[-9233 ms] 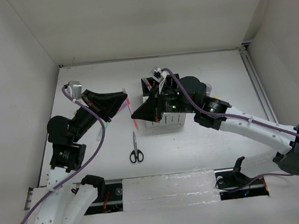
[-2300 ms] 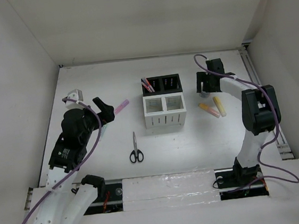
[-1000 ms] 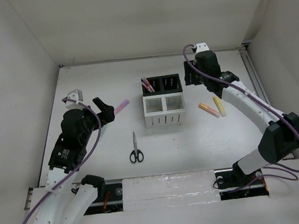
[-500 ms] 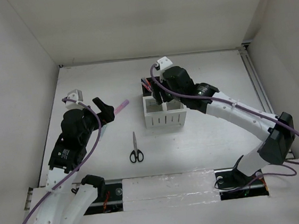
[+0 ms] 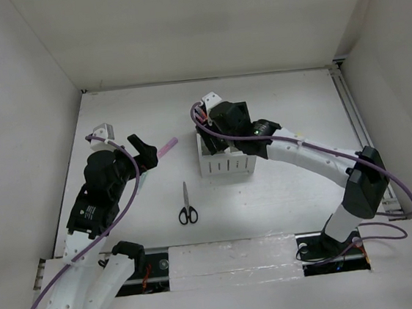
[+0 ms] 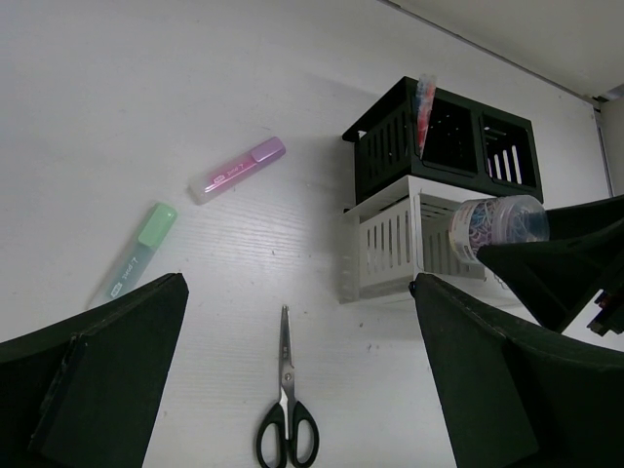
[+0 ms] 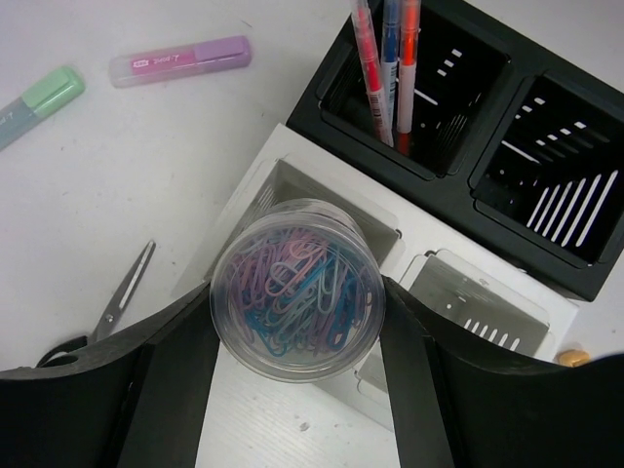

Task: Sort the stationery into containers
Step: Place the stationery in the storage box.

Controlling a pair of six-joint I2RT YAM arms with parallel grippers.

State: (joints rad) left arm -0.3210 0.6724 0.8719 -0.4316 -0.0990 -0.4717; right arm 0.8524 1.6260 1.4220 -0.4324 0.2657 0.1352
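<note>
The clear round tub already hangs over the opening of its section, so I need to lower my right gripper next into the white containers' section nearest the scissors [image 5: 205, 147] [image 7: 285, 197] to let go of the tub.
My right gripper [image 7: 295, 322] is shut on a clear round tub of coloured paper clips [image 7: 297, 290], held over the left compartment of the white containers [image 7: 419, 234]. The black containers [image 7: 458, 185] join them behind, and thin red, blue and orange pens [image 7: 385, 68] stand in the left black one. On the table to the left lie a pink highlighter [image 6: 237, 170], a green highlighter [image 6: 136, 249] and black-handled scissors [image 6: 285, 409]. My left gripper [image 6: 297, 283] hangs open above the scissors' tip and holds nothing.
In the top view my right arm [image 5: 301, 152] stretches across the table's right half and covers the white containers [image 5: 229, 165] from behind. White walls close in the back and both sides. An orange tip [image 7: 573, 358] shows right of the containers.
My right arm has swung from the back right corner leftward until it is over the containers, carrying the paper clip tub. The left arm has come down and opened its gripper.
</note>
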